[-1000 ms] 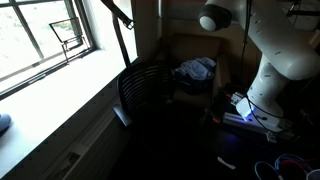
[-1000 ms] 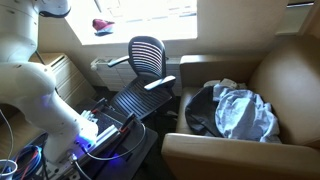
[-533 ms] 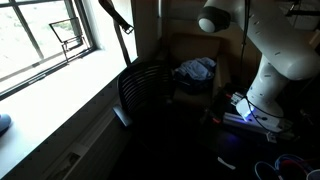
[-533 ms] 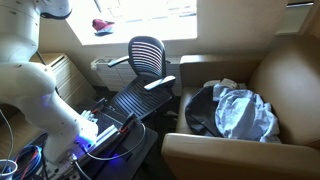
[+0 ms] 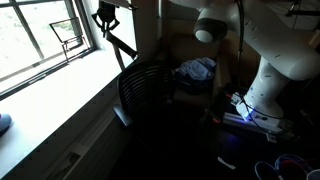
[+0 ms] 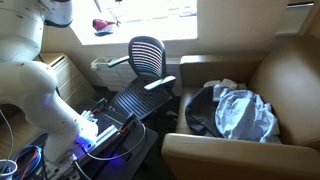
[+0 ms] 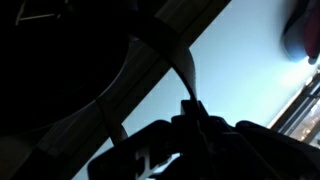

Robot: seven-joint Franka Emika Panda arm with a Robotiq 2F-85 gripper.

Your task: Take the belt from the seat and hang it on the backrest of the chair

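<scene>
The robot will next turn its gripper's fingers downward, lower the gripper to the top edge of the mesh backrest and let go of the belt, because that edge is below it.
My gripper [image 5: 105,15] is high up by the window, above and to the window side of the chair, and shut on the belt [image 5: 122,46]. The belt is a dark strap that hangs slanting down toward the black mesh backrest [image 5: 145,85]. In an exterior view the gripper [image 6: 105,18] shows small at the top, above the backrest [image 6: 148,52] and the black seat [image 6: 130,100]. The wrist view is a dark silhouette: the jaws [image 7: 195,115] pinch the belt [image 7: 168,52], which curves up and away in a loop against the bright window.
A brown armchair [image 6: 290,80] beside the chair holds a pile of clothes and a bag [image 6: 235,108], also seen in an exterior view [image 5: 195,70]. The window [image 5: 40,35] and sill stand close by. A red object [image 6: 100,26] lies on the sill. Cables and a lit device [image 6: 100,135] lie on the black table.
The arm has swung toward the window and come lower; the gripper now shows at the top of the picture, and the belt hangs lower, closer to the backrest.
</scene>
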